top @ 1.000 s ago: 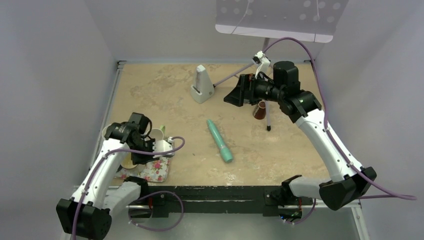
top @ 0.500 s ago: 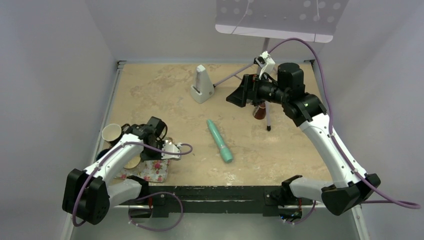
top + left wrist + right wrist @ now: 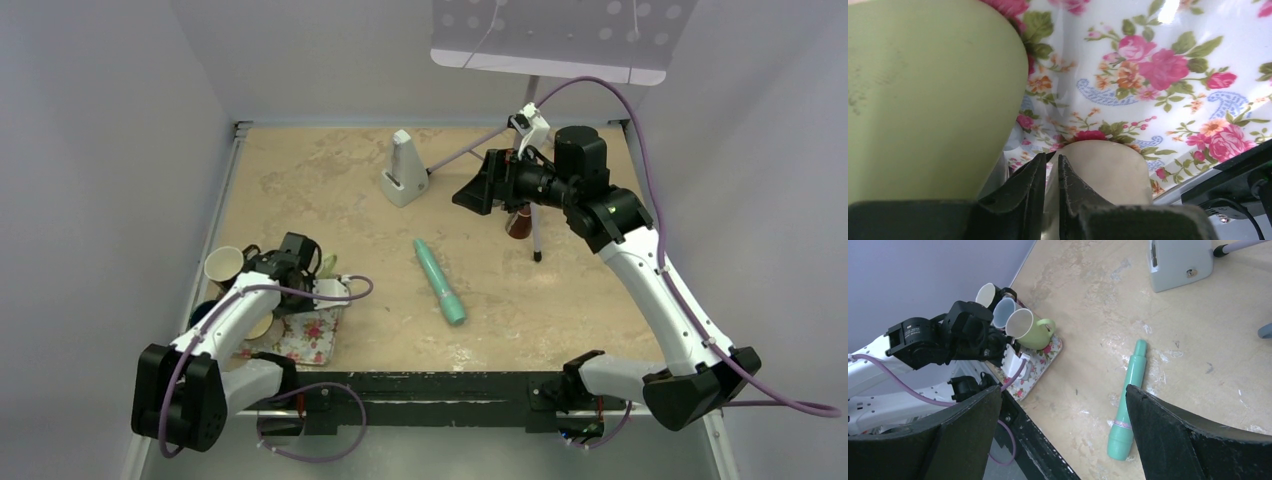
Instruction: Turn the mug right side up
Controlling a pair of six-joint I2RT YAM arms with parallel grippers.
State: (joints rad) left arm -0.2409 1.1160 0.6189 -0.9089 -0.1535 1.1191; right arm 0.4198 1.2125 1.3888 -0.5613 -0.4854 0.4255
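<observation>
I should next turn my right gripper to the right in its wrist view and lower its open fingers around the blue-grey handle (image 3: 1266, 331).
A beige mug (image 3: 1108, 167) sits over the floral tray (image 3: 1173, 60) at the near left of the table. My left gripper (image 3: 1050, 167) has its fingers almost together, with a thin strip of the beige mug's wall between them. A green mug (image 3: 923, 90) stands beside it, behind and to the right, its mouth showing in the right wrist view (image 3: 1023, 325). In the top view the left gripper (image 3: 300, 262) is at the tray's far edge (image 3: 305, 340) and partly hides the beige mug. My right gripper (image 3: 480, 185) hangs wide open and empty, high over the far table.
A cream cup (image 3: 985, 294) and a grey-blue cup (image 3: 1003, 312) stand left of the green mug. A teal tube (image 3: 440, 282) lies mid-table. A white wedge-shaped stand (image 3: 403, 172), a brown glass (image 3: 518, 222) and a tripod leg (image 3: 535, 235) are at the back. The black front rail (image 3: 430, 385) runs along the near edge.
My left arm has swung and its wrist has rotated over the tray, and the gripper now sits a little farther back. The right arm lifted slightly at first, then held still.
</observation>
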